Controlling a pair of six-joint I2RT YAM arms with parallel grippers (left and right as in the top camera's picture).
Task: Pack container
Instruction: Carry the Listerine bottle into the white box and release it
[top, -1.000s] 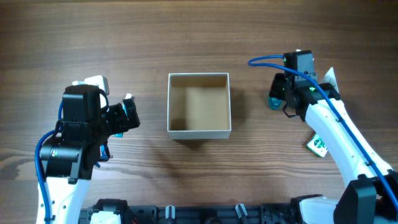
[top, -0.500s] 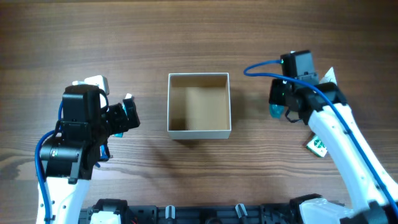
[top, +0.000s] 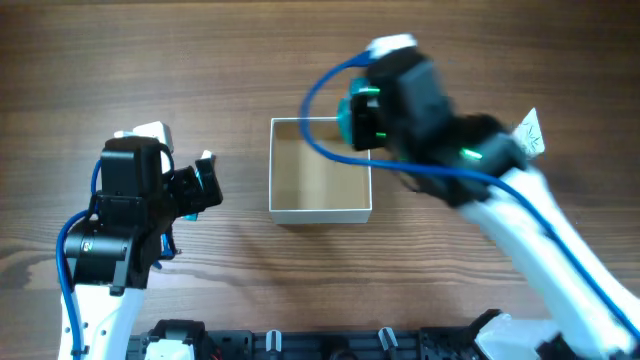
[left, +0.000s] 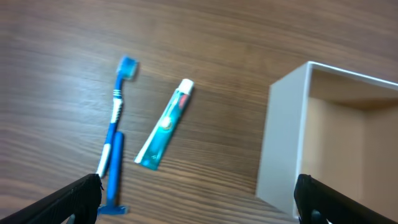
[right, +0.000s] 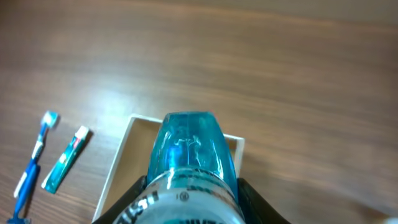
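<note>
The bottle (top: 349, 118) hangs above the container's rim, so my right gripper will move toward the container's far corner on the toothpaste side, go down inside and release it.
The container (top: 320, 211) is a square open-top box with white walls and a tan inside, at the table's middle. My right gripper (top: 356, 120) is shut on a clear blue bottle (top: 349, 118) and holds it over the container's far right corner. In the right wrist view the bottle (right: 186, 149) fills the space between the fingers (right: 189, 190), above the container's rim (right: 114, 168). My left gripper (top: 207, 185) is open and empty, left of the container (left: 283, 143), its fingertips (left: 199, 205) spread wide over bare wood.
A blue toothbrush (left: 115, 121), a small toothpaste tube (left: 165, 124) and a blue razor (left: 113, 180) lie on the wood left of the container. In the overhead view my left arm hides them. A white tube stands on its cap at the far right.
My right arm has swung left and risen with the blue bottle, from the table's right side to over the container's far right corner. The left arm has not moved.
</note>
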